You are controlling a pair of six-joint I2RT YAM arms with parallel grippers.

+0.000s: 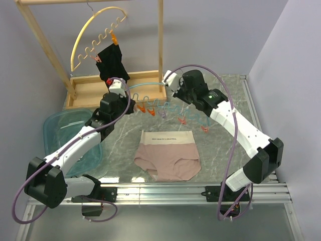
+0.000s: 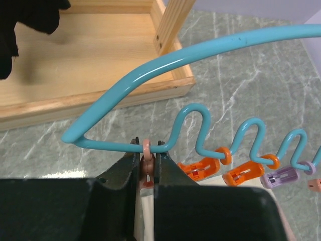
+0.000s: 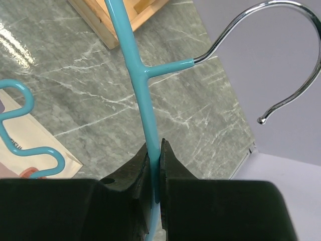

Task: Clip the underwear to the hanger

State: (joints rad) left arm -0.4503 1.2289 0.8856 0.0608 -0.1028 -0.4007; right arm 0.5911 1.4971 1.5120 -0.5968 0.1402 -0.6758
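Next, my left gripper lowers the pink clip (image 2: 146,161) back onto the waistband's tub-side corner (image 2: 147,202) and releases it, since that unclipped corner lies below and back.
The pink-beige underwear (image 1: 168,158) lies flat on the marble table, cream waistband towards the back. The light-blue hanger (image 1: 146,89) is held above and behind it, clips dangling from its wavy edge. My left gripper (image 1: 126,103) is shut on a pink clip (image 2: 146,161) at the hanger's left end (image 2: 200,50); two orange clips (image 2: 200,168) and a purple clip (image 2: 282,175) hang to its right. My right gripper (image 3: 159,150) is shut on the hanger's arch (image 3: 145,95), just below the metal hook (image 3: 281,30). The waistband (image 3: 35,133) shows below.
A wooden rack (image 1: 85,93) stands at the back left with a yellow hanger (image 1: 95,35) holding a black garment (image 1: 113,63). A teal tub (image 1: 65,133) sits at the left edge. A metal rail (image 1: 200,191) runs along the front.
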